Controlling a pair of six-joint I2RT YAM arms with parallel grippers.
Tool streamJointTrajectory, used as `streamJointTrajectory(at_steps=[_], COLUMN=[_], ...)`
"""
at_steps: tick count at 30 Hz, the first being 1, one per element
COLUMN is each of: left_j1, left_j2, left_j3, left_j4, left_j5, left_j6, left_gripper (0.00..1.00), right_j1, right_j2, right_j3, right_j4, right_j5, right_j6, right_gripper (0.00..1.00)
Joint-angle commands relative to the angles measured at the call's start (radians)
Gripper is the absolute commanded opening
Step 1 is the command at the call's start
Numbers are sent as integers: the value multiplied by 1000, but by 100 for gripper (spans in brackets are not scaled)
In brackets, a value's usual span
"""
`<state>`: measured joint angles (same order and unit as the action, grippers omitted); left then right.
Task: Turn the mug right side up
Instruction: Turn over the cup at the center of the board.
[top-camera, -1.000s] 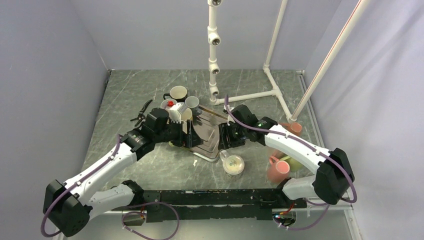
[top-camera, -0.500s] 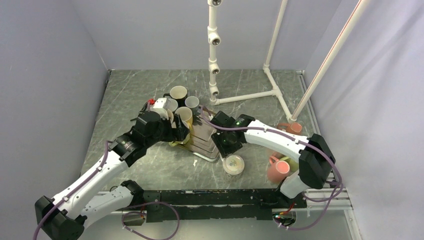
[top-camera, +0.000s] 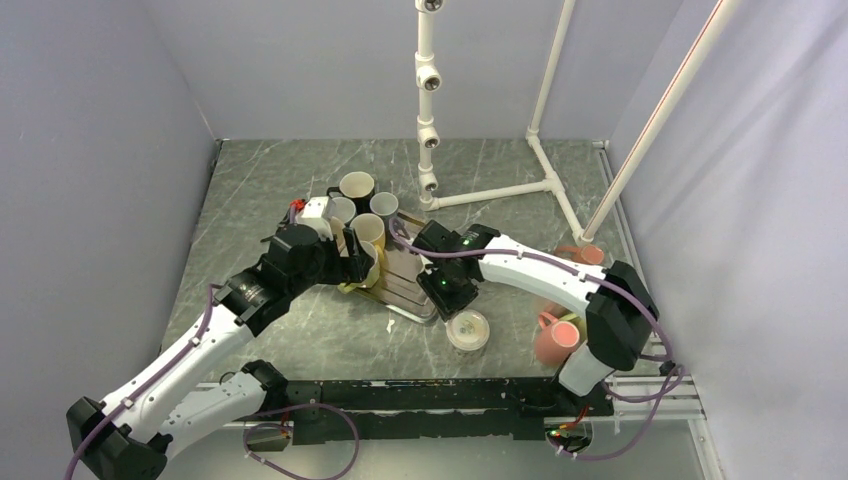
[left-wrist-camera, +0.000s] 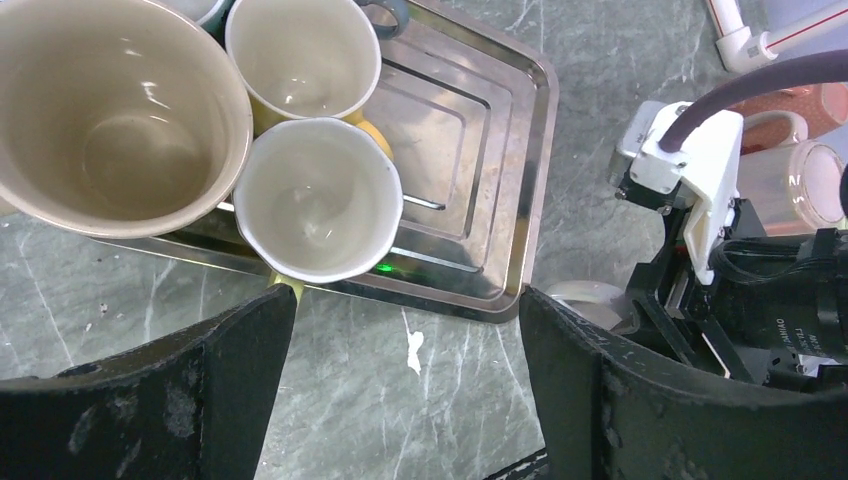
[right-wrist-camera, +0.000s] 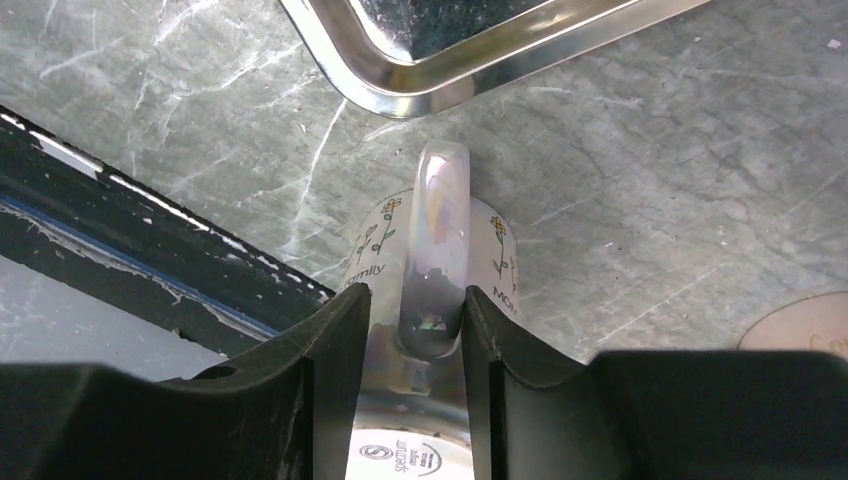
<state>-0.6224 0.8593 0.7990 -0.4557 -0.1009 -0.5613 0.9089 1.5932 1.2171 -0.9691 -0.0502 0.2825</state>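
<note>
The left gripper swings toward the right in the top view next and turns onto the free part of the mug's handle, since my right gripper straddles one end.
A white mug (top-camera: 467, 328) with printed flowers stands upside down on the table, just off the tray's near corner. In the right wrist view its handle (right-wrist-camera: 437, 230) points up at me and its base is in the bottom of the frame. My right gripper (right-wrist-camera: 417, 330) straddles the handle, narrowly open. The right finger touches the handle and a small gap shows on the left. It also shows in the top view (top-camera: 452, 298). My left gripper (left-wrist-camera: 405, 340) is wide open and empty over bare table in front of the tray. In the top view it is left of the tray (top-camera: 360, 262).
A steel tray (top-camera: 412, 288) holds several upright cups at its far left end (left-wrist-camera: 318, 200). A black mug (top-camera: 357, 186) stands behind them. Pink mugs lie at the right (top-camera: 558, 335). A white pipe frame (top-camera: 428, 100) stands at the back.
My right gripper has moved from above the tray's right side down to the upside-down mug, around its handle. My left gripper has drawn back left from the cups.
</note>
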Motion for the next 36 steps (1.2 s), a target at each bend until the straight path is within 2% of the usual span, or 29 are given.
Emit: streamJointTrajectory(at_steps=[1, 4, 7, 8, 15, 26, 31, 36], left_j1=[-2, -2, -2, -2, -2, -2, -2, -2], left_j2=[-16, -23, -20, -17, -7, -56, -24, 15], left_j3=[10, 5, 10, 12, 20, 17, 58, 72], left_j4=[-6, -5, -7, -9, -9, 7, -1, 54], left_j5=[-24, -18, 2, 11, 43, -13, 34, 116], left_j6=[-4, -8, -15, -18, -61, -168, -255, -426], left_gripper=[87, 88, 88, 88, 89, 90, 91, 91], right_j1=[9, 10, 9, 10, 9, -3, -4, -4], right_j2=[20, 25, 19, 13, -88, -395, -536, -666], right_j3=[16, 14, 26, 30, 24, -131, -224, -352], right_j4=[-19, 4, 18, 23, 79, 265, 471, 782], right_j5=[-31, -20, 2, 8, 47, 80, 142, 191], right_j6=[-27, -16, -12, -12, -34, -40, -45, -74], right_gripper=[40, 25, 2, 0, 0, 0, 0, 0])
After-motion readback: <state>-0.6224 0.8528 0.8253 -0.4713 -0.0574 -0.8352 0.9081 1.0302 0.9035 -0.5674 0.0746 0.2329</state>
